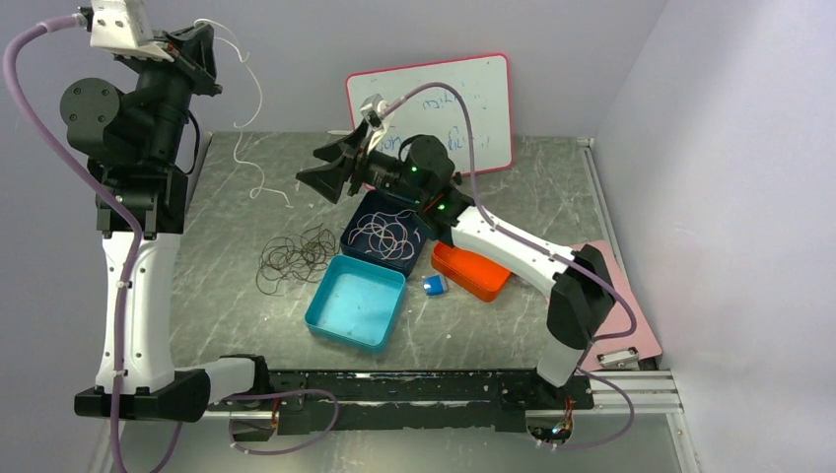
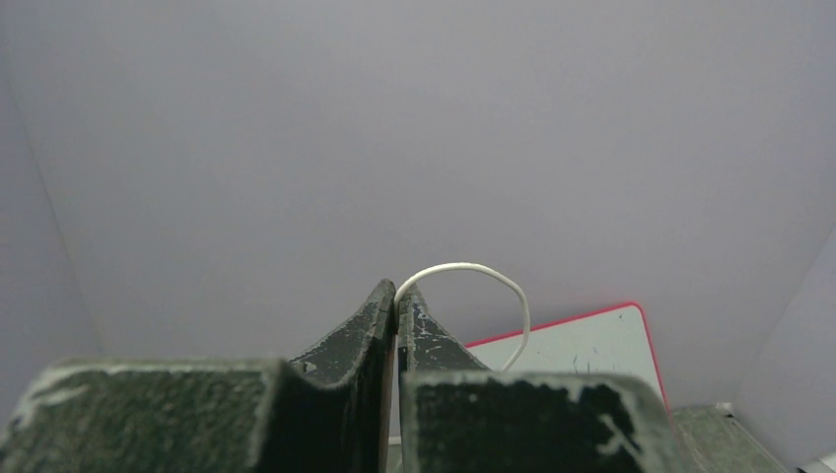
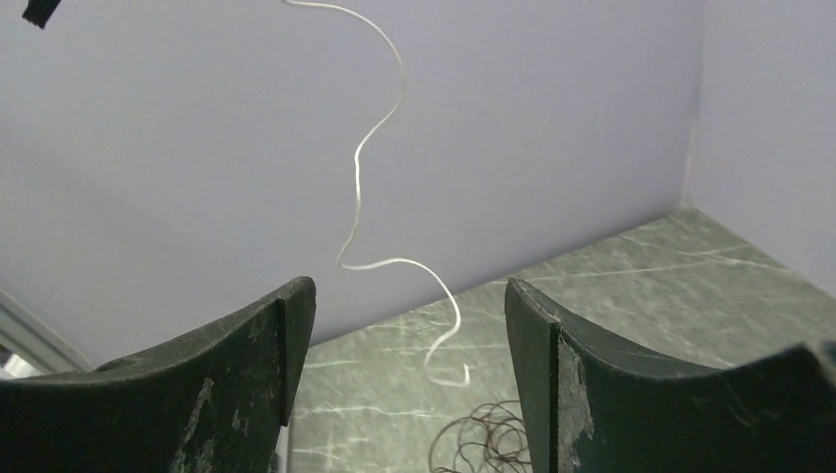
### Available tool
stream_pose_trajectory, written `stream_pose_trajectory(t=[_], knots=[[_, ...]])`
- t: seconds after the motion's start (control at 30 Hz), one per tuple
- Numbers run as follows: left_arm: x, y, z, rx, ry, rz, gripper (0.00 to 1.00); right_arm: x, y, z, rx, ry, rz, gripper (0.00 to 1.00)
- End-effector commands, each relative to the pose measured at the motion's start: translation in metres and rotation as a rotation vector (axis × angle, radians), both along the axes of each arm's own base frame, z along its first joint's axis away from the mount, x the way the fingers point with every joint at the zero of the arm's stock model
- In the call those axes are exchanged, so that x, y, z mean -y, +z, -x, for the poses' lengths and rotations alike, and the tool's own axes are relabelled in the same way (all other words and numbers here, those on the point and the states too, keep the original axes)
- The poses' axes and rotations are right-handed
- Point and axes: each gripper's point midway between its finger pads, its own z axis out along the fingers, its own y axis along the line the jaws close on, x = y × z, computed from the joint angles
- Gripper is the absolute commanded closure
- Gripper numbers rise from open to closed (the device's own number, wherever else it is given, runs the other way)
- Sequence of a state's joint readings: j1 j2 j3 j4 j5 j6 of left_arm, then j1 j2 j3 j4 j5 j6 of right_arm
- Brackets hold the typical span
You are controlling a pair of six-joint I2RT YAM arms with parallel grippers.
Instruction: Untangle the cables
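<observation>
The lower bend of the hanging cable (image 1: pixel 237 158) (image 3: pixel 341 263) is beyond the open fingers of my right gripper, so I should move that gripper to the left in the top view and close on the bend.
My left gripper (image 1: pixel 205 39) is raised high at the back left and shut on one whitish cable (image 1: pixel 258 108). The cable hangs in curls, its end in the air above the table. In the left wrist view the jaws (image 2: pixel 397 305) pinch its loop (image 2: pixel 483 268). My right gripper (image 1: pixel 321 168) is open and empty above the table, facing the hanging strand, which shows beyond its jaws (image 3: pixel 409 335) in the right wrist view (image 3: pixel 380 128). A pile of dark brown cables (image 1: pixel 296 258) lies on the table and also shows in the right wrist view (image 3: pixel 488 439). Several whitish cables (image 1: pixel 386 235) lie in a dark blue tray (image 1: pixel 347 236).
An empty teal tray (image 1: pixel 357 301) sits in front of the dark blue tray. An orange tray (image 1: pixel 471 271) and a small blue object (image 1: pixel 434 286) lie under the right arm. A whiteboard (image 1: pixel 434 103) leans on the back wall. A pink board (image 1: pixel 621 305) lies at the right.
</observation>
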State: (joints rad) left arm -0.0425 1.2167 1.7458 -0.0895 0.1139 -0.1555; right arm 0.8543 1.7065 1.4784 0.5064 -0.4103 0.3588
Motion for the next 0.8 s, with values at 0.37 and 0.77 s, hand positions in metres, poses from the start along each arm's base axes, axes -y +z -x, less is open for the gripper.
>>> stream_pose_trajectory(t=[0.37,0.77], knots=[[0.015,-0.009,0.006,-0.017,-0.1,0.02,0.93,-0.036,0.007,0.004,-0.094,0.141,-0.091,0.26],[0.017,-0.009,0.006,-0.019,-0.113,0.021,0.93,-0.052,-0.012,-0.015,-0.105,0.098,-0.048,0.26]])
